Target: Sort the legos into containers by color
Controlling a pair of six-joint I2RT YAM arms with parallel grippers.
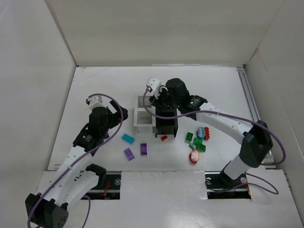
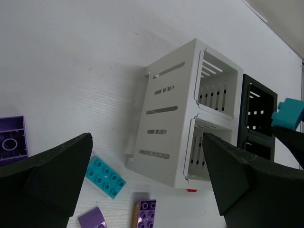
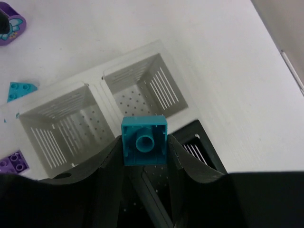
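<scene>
The far white bin (image 3: 142, 92) lies to the right gripper's left in the top view, so the right gripper should next move over that bin and let go of the small teal brick (image 3: 144, 140).
My right gripper (image 1: 160, 102) is shut on a small teal brick (image 3: 144, 140) and holds it above the 2x2 bin cluster, over the seam between the white bins (image 3: 142, 85) and the black bins (image 3: 202, 142). That brick also shows in the left wrist view (image 2: 288, 115). My left gripper (image 1: 121, 115) is open and empty, left of the white bins (image 2: 171, 114). On the table in front of the bins lie a teal plate (image 1: 128, 138), two purple bricks (image 1: 143, 149) (image 1: 128, 154) and a small red piece (image 1: 164, 138).
Right of the bins lie a green brick (image 1: 189, 137), a mixed heap of green, red and teal bricks (image 1: 202, 137) and a red-yellow round piece (image 1: 194, 156). Another purple brick (image 2: 12, 140) lies near my left gripper. White walls enclose the table on three sides.
</scene>
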